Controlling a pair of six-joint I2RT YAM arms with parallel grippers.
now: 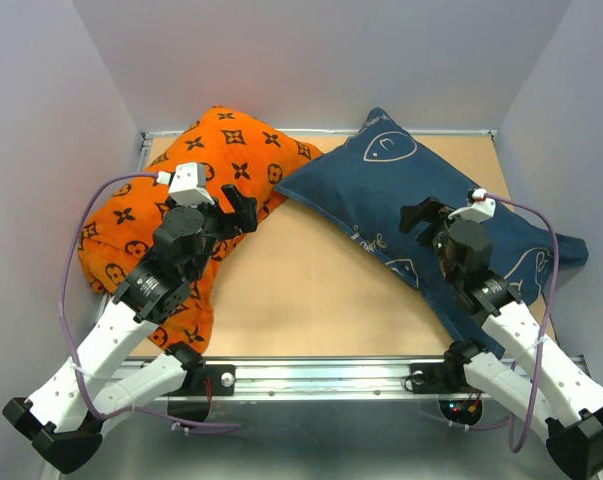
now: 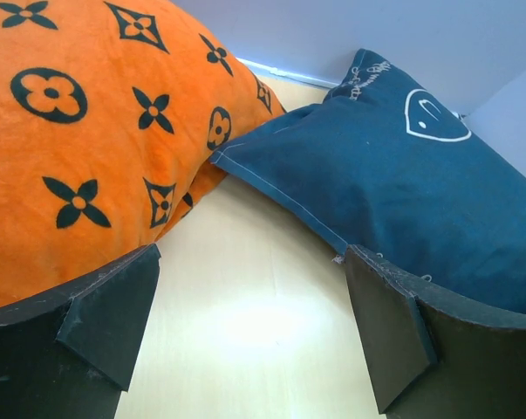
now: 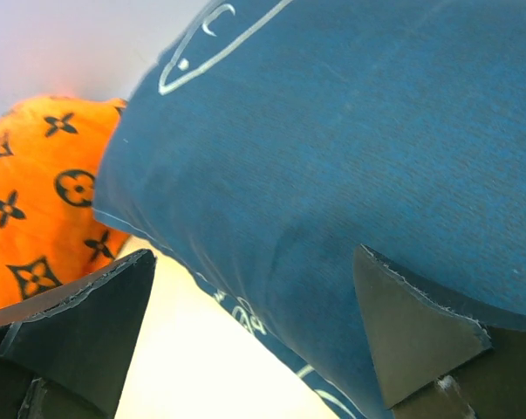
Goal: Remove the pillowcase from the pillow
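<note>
The robot's right gripper needs to move outward and to the left in the top view, then down onto the cloth near the pointed drawing, because its fingers hover short of it.
The navy blue pillowcase (image 1: 451, 200) with thin white drawings lies stuffed and plump across the right half of the table; it also fills the right wrist view (image 3: 350, 140) and the right side of the left wrist view (image 2: 402, 183). The pillow is hidden inside it. My right gripper (image 1: 424, 222) hovers open just over the pillowcase's near-left part, jaws wide apart (image 3: 254, 262), with nothing between them. My left gripper (image 1: 243, 208) is open over the orange cushion's right edge, and its jaws (image 2: 249, 288) frame bare table in front of the pillowcase's left corner.
A plump orange cushion (image 1: 181, 200) with black motifs fills the left side, touching the pillowcase's left corner. Grey walls (image 1: 311, 60) enclose the table on three sides. Bare wooden tabletop (image 1: 301, 290) shows between the two cushions, and a metal rail (image 1: 321, 375) runs along the near edge.
</note>
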